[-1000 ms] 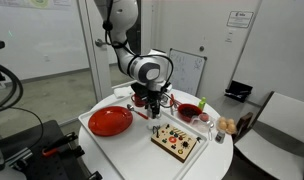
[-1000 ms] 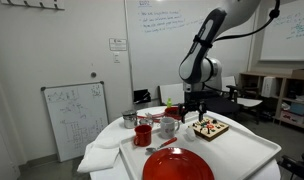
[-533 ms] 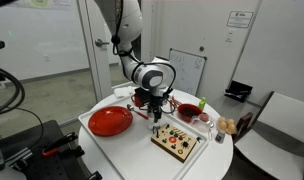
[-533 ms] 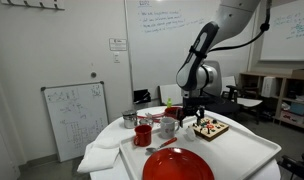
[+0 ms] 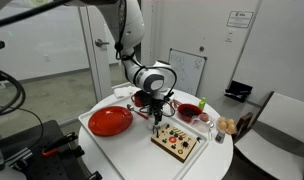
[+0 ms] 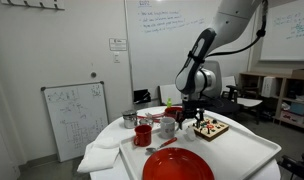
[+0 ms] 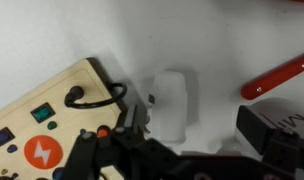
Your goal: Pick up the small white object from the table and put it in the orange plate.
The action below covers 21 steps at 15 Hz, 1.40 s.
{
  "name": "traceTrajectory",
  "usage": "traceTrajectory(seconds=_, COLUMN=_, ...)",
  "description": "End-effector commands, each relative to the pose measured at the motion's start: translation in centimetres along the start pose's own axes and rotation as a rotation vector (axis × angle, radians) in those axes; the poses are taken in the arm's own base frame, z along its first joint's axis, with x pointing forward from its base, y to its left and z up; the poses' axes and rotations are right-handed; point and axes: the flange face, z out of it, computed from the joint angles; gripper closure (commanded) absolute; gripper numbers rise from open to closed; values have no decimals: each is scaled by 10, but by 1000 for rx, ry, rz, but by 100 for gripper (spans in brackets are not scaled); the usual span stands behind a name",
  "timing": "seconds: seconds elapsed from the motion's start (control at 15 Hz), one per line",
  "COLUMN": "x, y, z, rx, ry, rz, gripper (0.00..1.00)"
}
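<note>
The gripper lowers toward the table next until its open fingers are on either side of the small white object (image 7: 170,106). It then closes, because the object stands below, between the two fingers.
In the wrist view the small white object (image 7: 172,100) stands on the white table, between the two dark fingers of my gripper (image 7: 197,130) and closer to the finger on the board's side. The jaws are open and not touching it. In both exterior views my gripper (image 5: 155,112) (image 6: 189,118) hangs low over the table's middle, and the object is under it. The red plate (image 5: 110,121) (image 6: 179,165) lies empty near the table's edge, well apart from the gripper.
A tan board with coloured dots (image 5: 178,141) (image 7: 42,130) lies right beside the object. A red bowl (image 5: 189,111), a red cup (image 6: 143,134), a red-handled tool (image 7: 277,75) and a small metal cup (image 6: 129,119) stand around.
The arm has shifted slightly and come down closer to the table over the white object. The jaws stay open. Nothing on the table has moved.
</note>
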Motion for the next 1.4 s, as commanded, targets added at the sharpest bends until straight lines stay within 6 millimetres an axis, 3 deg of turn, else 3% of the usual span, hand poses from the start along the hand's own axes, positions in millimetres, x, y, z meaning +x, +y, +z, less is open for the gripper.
traceTrajectory(seconds=0.0, x=5, y=-2, z=8, rx=1, ry=-16, rz=37, gripper=0)
traceTrajectory(seconds=0.87, x=6, y=1, z=32, rx=-11, ry=-51, rz=64, gripper=2)
traceTrajectory(seconds=0.93, x=6, y=1, z=35, rx=-12, ry=-54, rz=66, gripper=9)
traceTrajectory(seconds=1.13, x=7, y=2, z=40, rx=-16, ry=-64, rz=71, gripper=17)
traceTrajectory(seconds=1.2, x=8, y=2, z=41, rx=-15, ry=-66, rz=74, gripper=37)
traceTrajectory(seconds=1.33, x=10, y=2, z=41, rx=-16, ry=-67, rz=80, gripper=51)
